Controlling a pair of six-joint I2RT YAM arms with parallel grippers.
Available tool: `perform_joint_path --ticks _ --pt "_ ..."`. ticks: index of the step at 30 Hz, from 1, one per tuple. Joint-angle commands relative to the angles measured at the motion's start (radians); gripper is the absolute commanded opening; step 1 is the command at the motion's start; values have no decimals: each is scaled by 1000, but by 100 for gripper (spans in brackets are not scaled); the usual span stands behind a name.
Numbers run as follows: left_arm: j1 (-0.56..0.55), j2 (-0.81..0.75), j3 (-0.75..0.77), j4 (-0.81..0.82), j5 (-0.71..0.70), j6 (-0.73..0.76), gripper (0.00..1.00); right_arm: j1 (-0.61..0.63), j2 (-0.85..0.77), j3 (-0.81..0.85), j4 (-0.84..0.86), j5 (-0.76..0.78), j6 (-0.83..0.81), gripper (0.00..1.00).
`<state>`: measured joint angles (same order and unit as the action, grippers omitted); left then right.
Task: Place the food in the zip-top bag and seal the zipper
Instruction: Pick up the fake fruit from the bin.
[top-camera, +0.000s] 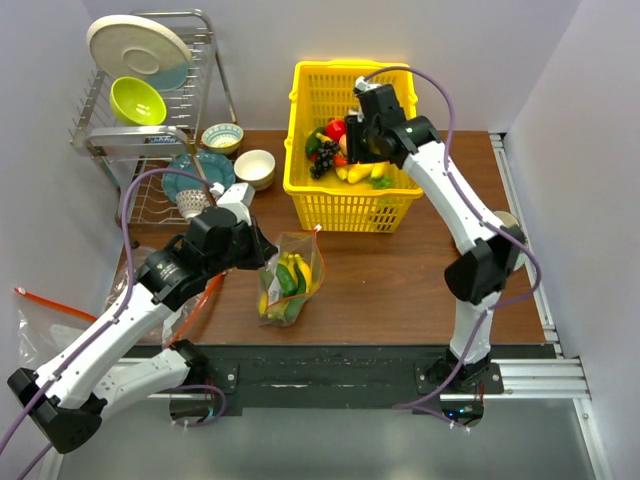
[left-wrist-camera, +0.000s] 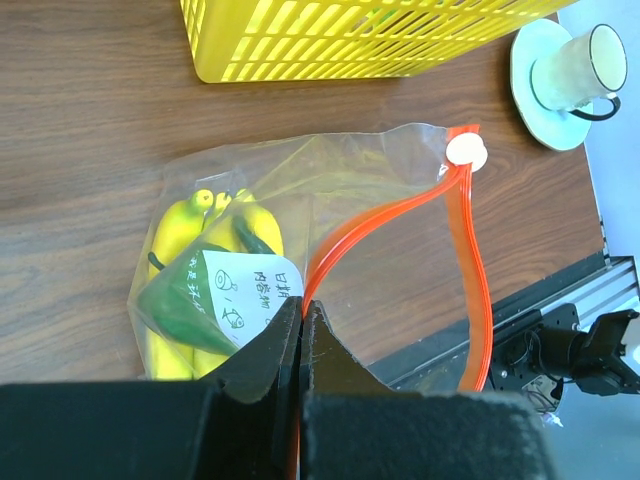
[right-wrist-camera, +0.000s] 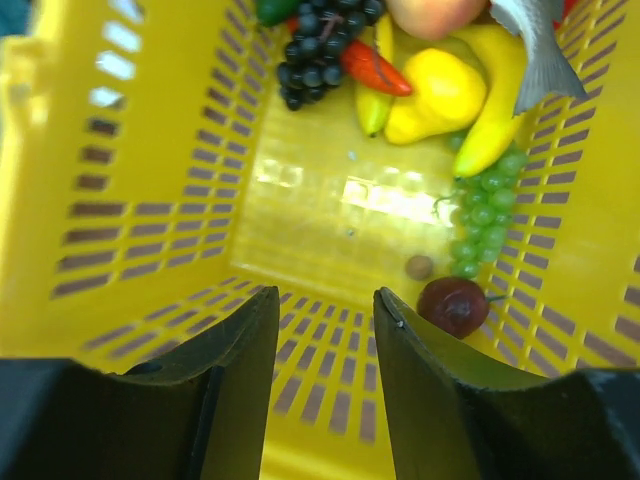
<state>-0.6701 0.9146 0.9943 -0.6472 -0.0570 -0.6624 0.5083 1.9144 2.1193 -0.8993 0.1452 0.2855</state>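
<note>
The right gripper lowers deeper into the basket onto the banana's near end (top-camera: 378, 171) (right-wrist-camera: 480, 153) over the green grapes next, since that end juts past the pear-like fruit.
The clear zip-top bag (top-camera: 290, 275) lies on the wooden table in front of the yellow basket (top-camera: 345, 205). It holds a yellow banana bunch (left-wrist-camera: 180, 230) and a green vegetable piece (left-wrist-camera: 172, 300) beside a white label. The orange-red zipper (left-wrist-camera: 470, 260) gapes open, with a white slider (left-wrist-camera: 466, 150) at its far end. My left gripper (left-wrist-camera: 302, 305) is shut on the near zipper lip (left-wrist-camera: 345, 235). My right gripper (right-wrist-camera: 325, 300) is open and empty inside the basket. Green grapes (right-wrist-camera: 480, 205), a yellow pear-like fruit (right-wrist-camera: 440, 90) and a banana (right-wrist-camera: 495, 110) lie ahead of it.
The basket also holds black grapes (right-wrist-camera: 320, 50), a red chili (right-wrist-camera: 370, 68), a dark red fruit (right-wrist-camera: 455, 305) and a grey fish (right-wrist-camera: 535, 50). A dish rack (top-camera: 150, 90) and bowls (top-camera: 255, 165) stand back left. A cup on a saucer (left-wrist-camera: 570, 70) sits right.
</note>
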Motion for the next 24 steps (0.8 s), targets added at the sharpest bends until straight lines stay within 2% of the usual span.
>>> perform_joint_path --ticks 1,5,9,14,15,18,24 --pt "-3 -29 9 15 -17 -5 0 -19 96 125 -69 100 -31 50" --pt "-3 -43 3 11 -18 4 0 -28 187 160 -70 224 -48 55" --pt "-3 -37 3 12 -17 18 0 -39 287 205 -73 283 -68 60" --pt "-5 -20 0 23 5 32 0 -56 386 249 -61 303 -71 63" --pt "-3 -17 0 23 6 33 0 -59 406 252 -46 310 -69 67" --pt "-5 -3 -2 24 8 38 0 -70 454 257 -24 332 -71 70" --pt "-3 17 -5 38 16 38 0 -97 532 291 16 367 -72 71"
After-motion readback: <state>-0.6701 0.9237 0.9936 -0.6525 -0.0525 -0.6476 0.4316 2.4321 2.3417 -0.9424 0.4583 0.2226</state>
